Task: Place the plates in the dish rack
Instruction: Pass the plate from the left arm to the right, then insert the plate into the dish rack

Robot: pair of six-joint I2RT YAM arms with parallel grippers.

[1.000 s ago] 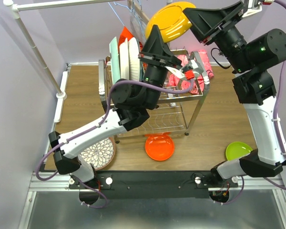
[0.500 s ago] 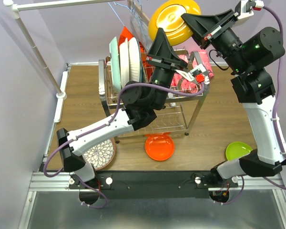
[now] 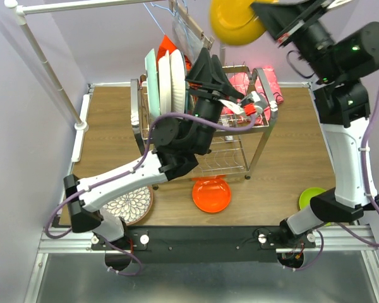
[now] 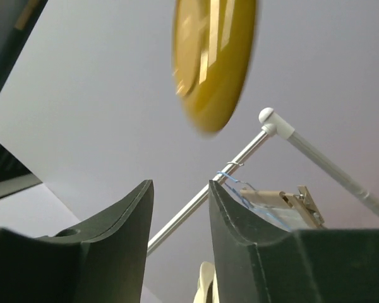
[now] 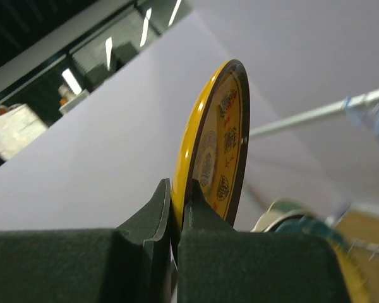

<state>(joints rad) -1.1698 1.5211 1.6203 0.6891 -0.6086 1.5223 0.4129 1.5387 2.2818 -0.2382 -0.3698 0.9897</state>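
Note:
The yellow plate (image 3: pixel 237 22) will go down and left in the top view beside the plates with my right gripper next, and my right gripper will release it there, as plates stand on edge in the dish rack's upper shelf.
My right gripper (image 3: pixel 265 14) is shut on the rim of a small yellow patterned plate (image 3: pixel 237 22), held on edge high above the dish rack (image 3: pixel 240 158). In the right wrist view the plate (image 5: pixel 218 145) stands between the pads of that gripper (image 5: pixel 180 196). My left gripper (image 3: pixel 205 55) points upward over the rack, open and empty (image 4: pixel 180 189), with the yellow plate (image 4: pixel 211 63) blurred well above it. A mint plate (image 3: pixel 151 79) and a white plate (image 3: pixel 174 79) stand in the rack's upper shelf. On the table lie an orange plate (image 3: pixel 211 194), a floral plate (image 3: pixel 129 203) and a lime green plate (image 3: pixel 311 197).
A white clothes rail (image 3: pixel 50 69) with hangers (image 3: pixel 183 25) stands at the back left. Pink and red cloths (image 3: pixel 265 88) lie on the rack's right end. The lime green plate is partly hidden behind my right arm's base.
The right gripper closed on the yellow plate and the left gripper opened and let it go. The right arm then carried the plate upward, away from the left fingers.

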